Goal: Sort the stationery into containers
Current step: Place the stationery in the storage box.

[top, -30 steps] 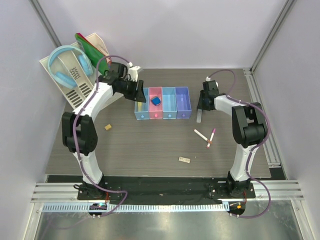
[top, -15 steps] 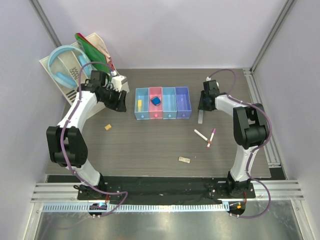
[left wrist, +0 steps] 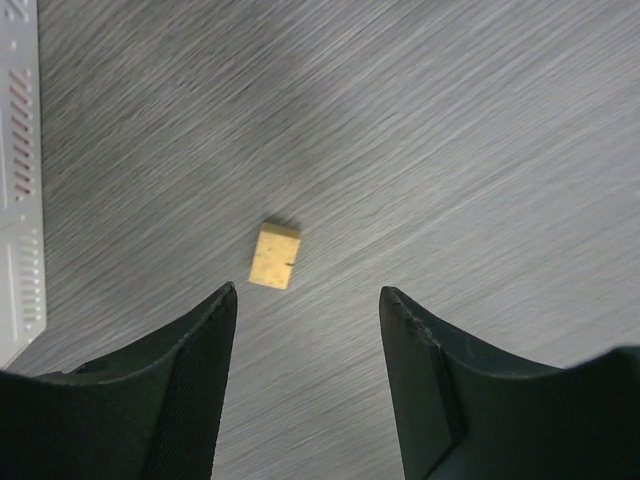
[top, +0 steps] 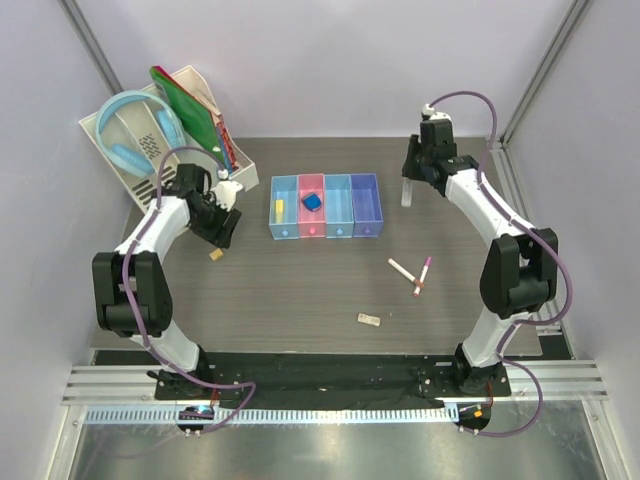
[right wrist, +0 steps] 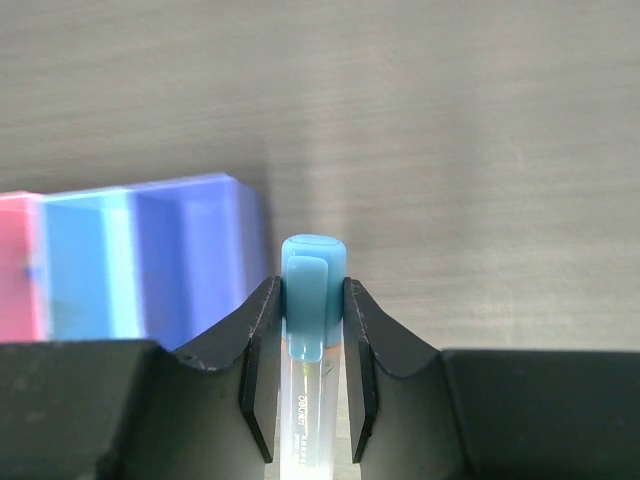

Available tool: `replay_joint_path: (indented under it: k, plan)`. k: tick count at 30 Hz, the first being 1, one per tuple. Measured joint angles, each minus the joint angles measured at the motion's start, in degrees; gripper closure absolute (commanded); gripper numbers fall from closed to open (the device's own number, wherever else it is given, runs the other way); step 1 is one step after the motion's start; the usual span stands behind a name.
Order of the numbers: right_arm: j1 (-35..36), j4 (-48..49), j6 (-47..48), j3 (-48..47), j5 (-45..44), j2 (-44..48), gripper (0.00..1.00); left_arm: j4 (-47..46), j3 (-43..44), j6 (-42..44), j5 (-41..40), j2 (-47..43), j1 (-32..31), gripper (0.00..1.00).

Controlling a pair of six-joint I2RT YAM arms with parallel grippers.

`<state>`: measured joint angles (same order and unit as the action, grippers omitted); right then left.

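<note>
The small tan block [top: 215, 254] [left wrist: 275, 256] is below the left gripper's open fingers and at an angle to them, so next the left gripper needs to turn slightly and come down onto it.
The containers [top: 325, 205] are a row of four joined bins: light blue, pink, light blue, purple. A blue eraser [top: 312, 201] lies in the pink bin. A tiny yellow piece [top: 280, 207] lies in the leftmost bin. My left gripper [top: 222, 236] [left wrist: 308, 292] is open and empty, just above a small tan block [top: 215, 254] [left wrist: 275, 256] on the table. My right gripper [top: 409, 178] [right wrist: 312, 288] is shut on a light-blue-capped white tube [top: 406, 192] [right wrist: 313, 285], held above the table right of the purple bin [right wrist: 195, 250]. Two pink-capped pens [top: 423, 273] and a flat tan piece [top: 369, 320] lie on the table.
A white slotted rack [top: 150, 160] with blue headphones [top: 130, 135] and green and red folders stands at the back left; its edge shows in the left wrist view [left wrist: 20, 190]. Metal frame posts rise at the back corners.
My left arm has swung away from the bins, left and nearer, to above the tan block. My right arm has lifted the tube off the table and carried it toward the back.
</note>
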<state>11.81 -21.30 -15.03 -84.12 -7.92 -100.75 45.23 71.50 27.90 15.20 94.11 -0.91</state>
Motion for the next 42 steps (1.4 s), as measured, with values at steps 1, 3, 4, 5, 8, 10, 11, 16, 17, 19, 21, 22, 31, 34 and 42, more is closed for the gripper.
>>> replay_joint_path:
  k: [1, 3, 4, 5, 8, 10, 11, 16, 17, 19, 21, 22, 31, 34, 42]
  plan:
    - [0.37, -0.33, 0.13, -1.64, 0.63, -0.02, 0.99, -0.61, -0.74, 0.63, -1.01, 0.00, 0.13, 0.40]
    - [1.46, -1.07, 0.39, -4.76, 1.79, -0.04, 0.99, -1.44, -1.86, 1.51, -2.78, 0.00, 0.31, 0.40]
    - [2.21, -1.14, 0.66, -5.97, 2.29, -0.04, 0.99, -1.70, -2.12, 1.92, -3.37, 0.00, 0.31, 0.39]
    - [3.26, -1.31, 1.11, -7.63, 2.73, -0.24, 0.99, -2.14, -2.40, 2.67, -3.98, 0.02, 0.35, 0.39]
    - [7.37, -1.18, 2.34, -12.76, 3.85, -1.99, 0.99, -3.04, -2.84, 5.25, -4.31, 0.13, 1.33, 0.39]
    - [10.10, -1.14, 3.08, -15.96, 4.68, -4.07, 0.99, -3.93, -3.41, 7.15, -4.20, 0.35, 2.45, 0.39]
    - [11.39, -0.92, 3.39, -17.38, 5.16, -5.35, 0.99, -4.11, -3.63, 8.70, -4.09, 0.87, 3.08, 0.39]
    - [16.41, -1.16, 4.44, -23.37, 6.51, -13.00, 0.99, -4.02, -3.82, 12.48, -2.58, 3.08, 4.09, 0.39]
    - [16.98, -1.18, 4.50, -24.26, 6.71, -14.43, 0.99, -3.87, -3.82, 13.09, -1.99, 3.48, 4.04, 0.39]
    - [18.05, -1.31, 4.66, -26.69, 6.84, -17.97, 0.99, -3.43, -3.82, 14.03, -0.61, 4.37, 4.00, 0.39]
    - [19.08, -1.44, 4.83, -28.79, 6.88, -20.87, 0.99, -2.99, -3.82, 14.78, 0.35, 5.27, 3.93, 0.39]
    - [19.67, -1.55, 4.90, -29.86, 6.86, -22.29, 0.99, -2.78, -3.82, 15.08, 0.72, 5.79, 3.93, 0.39]
    - [25.00, -1.66, 4.68, -36.98, 8.09, -28.65, 0.99, -2.16, -4.31, 17.55, 0.98, 6.97, 3.93, 0.40]
    - [26.64, -1.09, 4.09, -39.06, 8.15, -29.77, 0.99, -2.16, -4.57, 17.81, 0.90, 7.58, 3.93, 0.41]
    - [29.49, 0.42, 3.39, -42.01, 8.17, -33.99, 0.99, -2.21, -5.11, 18.16, 0.92, 9.14, 3.93, 0.46]
